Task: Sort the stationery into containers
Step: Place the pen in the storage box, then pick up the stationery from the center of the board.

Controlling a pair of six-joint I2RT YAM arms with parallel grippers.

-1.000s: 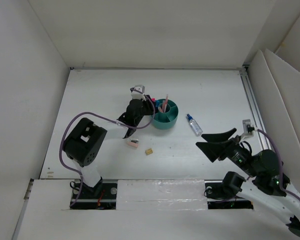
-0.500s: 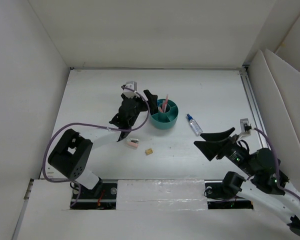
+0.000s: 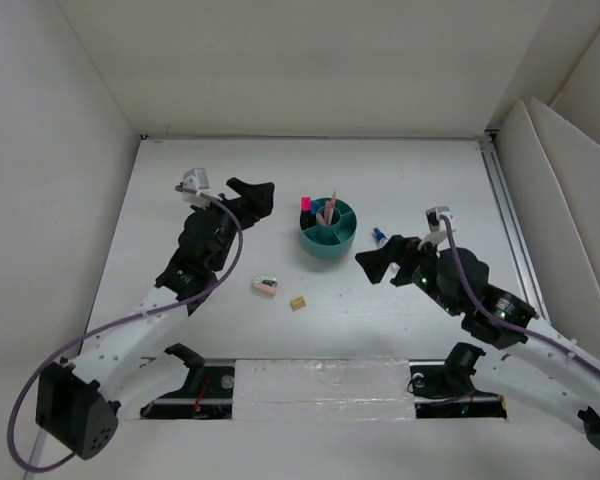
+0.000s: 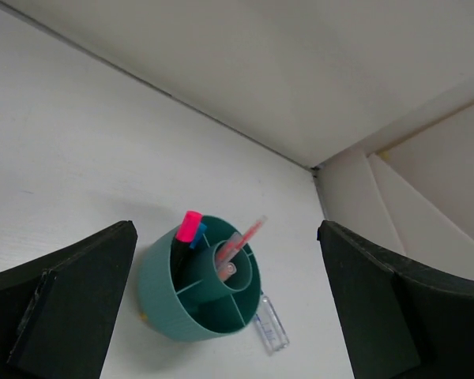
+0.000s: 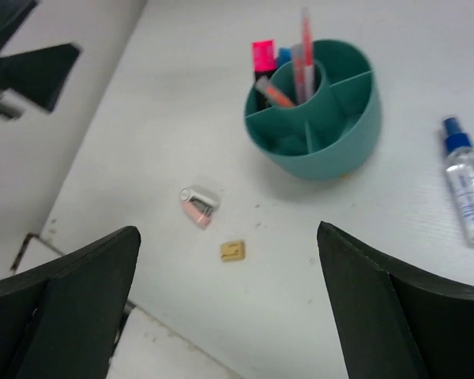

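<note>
Next, my right gripper lowers outward onto the clear body [image 5: 463,170] beside the blue cap, as the bottle, still outside the organizer [image 5: 316,118], lies below and outward of it.
The teal organizer [image 3: 329,230] stands mid-table, with thin pink pens [image 3: 329,208] in its centre cup. A pink-ended marker [image 3: 306,204] and a blue-ended one [image 4: 199,231] stand in a left compartment. My left gripper [image 3: 242,205] hovers open and empty, left of the organizer [image 4: 162,296]. A pale pink eraser [image 3: 265,286] and a tiny tan block [image 3: 298,302] lie in front. A clear bottle [image 5: 468,189] lies right of the organizer [image 5: 316,118]. Above that bottle my right gripper [image 3: 387,257] is open and empty; only the blue cap [image 3: 377,236] shows from above.
White walls close the table at the back and left. A metal rail [image 3: 505,215] and slanted white panels [image 3: 555,170] line the right side. The eraser [image 5: 199,204] and tan block [image 5: 232,250] lie near the taped front edge [image 3: 320,385].
The left gripper opened, left the pink-ended marker in the organizer, and drew back to the left. The right arm swung forward and left over the bottle.
</note>
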